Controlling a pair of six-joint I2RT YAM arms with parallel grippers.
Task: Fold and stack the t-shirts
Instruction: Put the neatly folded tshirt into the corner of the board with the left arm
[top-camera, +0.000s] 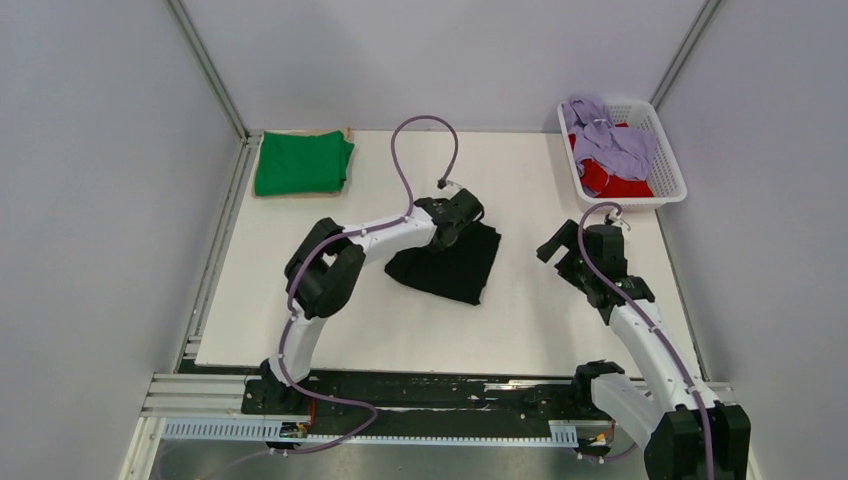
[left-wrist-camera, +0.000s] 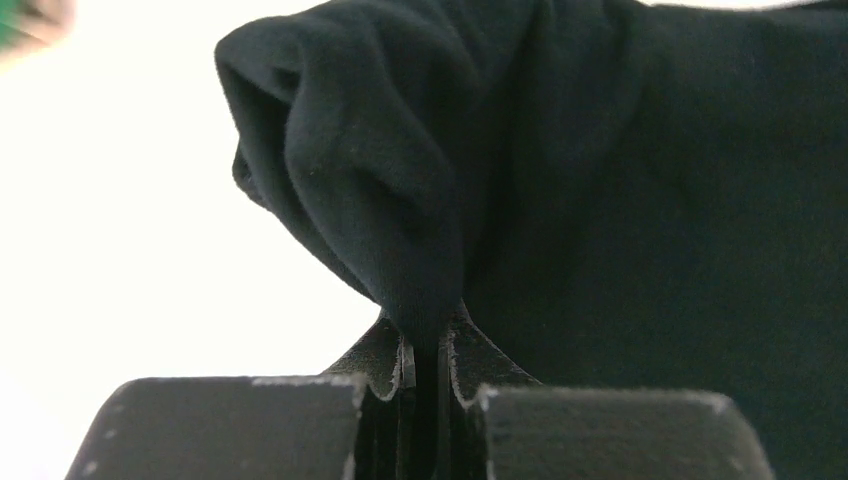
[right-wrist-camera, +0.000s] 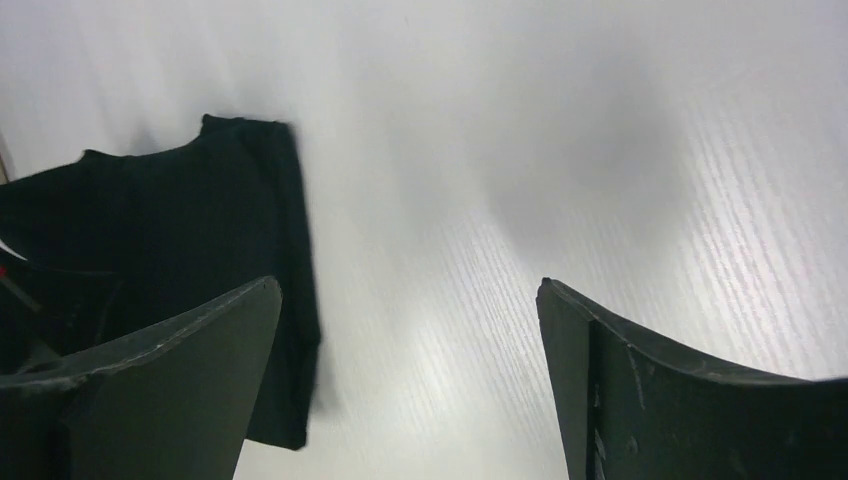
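Note:
The left gripper carries the folded black t-shirt outward and to the left in the top view, onto the green t-shirt (top-camera: 301, 163) (left-wrist-camera: 18, 25), and releases it next.
A black t-shirt (top-camera: 450, 262) lies folded on the white table near the middle. My left gripper (top-camera: 462, 212) is shut on its far edge; in the left wrist view a fold of the black cloth (left-wrist-camera: 400, 190) is pinched between the closed fingers (left-wrist-camera: 428, 350). My right gripper (top-camera: 556, 247) is open and empty, hovering above bare table to the right of the black shirt, which shows at the left of the right wrist view (right-wrist-camera: 190, 240). A folded bright green t-shirt (top-camera: 301, 163) lies at the far left corner. Lavender (top-camera: 612, 140) and red (top-camera: 612, 180) t-shirts lie crumpled in the basket.
The white lattice basket (top-camera: 668, 170) stands at the far right of the table. Grey walls close in the table on three sides. A tan layer (top-camera: 345, 133) peeks out under the green shirt.

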